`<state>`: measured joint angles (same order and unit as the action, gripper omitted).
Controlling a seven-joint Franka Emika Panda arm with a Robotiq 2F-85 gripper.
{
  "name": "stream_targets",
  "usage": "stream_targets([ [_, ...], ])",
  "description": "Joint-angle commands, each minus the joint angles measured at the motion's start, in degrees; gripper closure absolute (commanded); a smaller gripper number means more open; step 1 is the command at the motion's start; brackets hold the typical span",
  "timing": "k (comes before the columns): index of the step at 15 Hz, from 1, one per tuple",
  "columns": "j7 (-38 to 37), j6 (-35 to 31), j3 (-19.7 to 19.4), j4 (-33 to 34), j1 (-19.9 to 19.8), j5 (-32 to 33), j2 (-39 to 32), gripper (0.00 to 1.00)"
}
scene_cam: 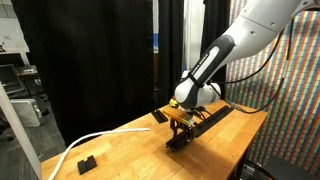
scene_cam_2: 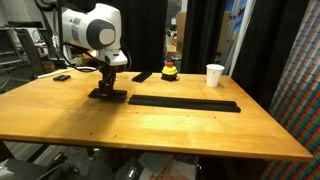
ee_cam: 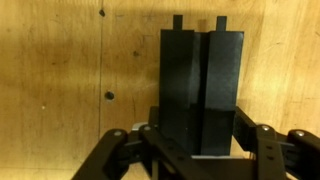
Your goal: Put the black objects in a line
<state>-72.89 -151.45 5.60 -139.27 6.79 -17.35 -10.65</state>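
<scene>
My gripper slides low toward the row's nearest end (scene_cam_2: 133, 100) next and releases, since a narrow gap parts the held block (scene_cam_2: 107, 95) from the row of black bars.
My gripper (ee_cam: 197, 132) is shut on a black object (ee_cam: 200, 70), a flat block with its sides pressed between the two fingers (ee_cam: 247, 128); it rests on or just above the wooden table. In both exterior views the gripper (scene_cam_2: 108, 86) (scene_cam: 180, 128) stands low over the table with this block (scene_cam_2: 107, 95) under it. To one side, a long row of black bars (scene_cam_2: 185, 103) (scene_cam: 207, 119) lies end to end. One more black object (scene_cam_2: 143, 76) (scene_cam: 160, 116) lies apart behind the gripper, and a small one (scene_cam: 87, 162) sits near the table's end.
A white cup (scene_cam_2: 215, 75) and a red and yellow object (scene_cam_2: 170, 70) stand at the back of the wooden table (scene_cam_2: 150, 130). A white cable (scene_cam: 75, 148) runs along the table's edge. Black curtains hang behind.
</scene>
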Motion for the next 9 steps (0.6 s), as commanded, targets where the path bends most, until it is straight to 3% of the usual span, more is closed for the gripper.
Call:
stream_targets([
  [1, 1.7, 1.6, 0.1, 0.8, -0.3, -2.4, 0.7, 0.55],
  [9, 1.4, 1.3, -0.3, 0.6, -0.6, -4.8, 0.2, 0.55],
])
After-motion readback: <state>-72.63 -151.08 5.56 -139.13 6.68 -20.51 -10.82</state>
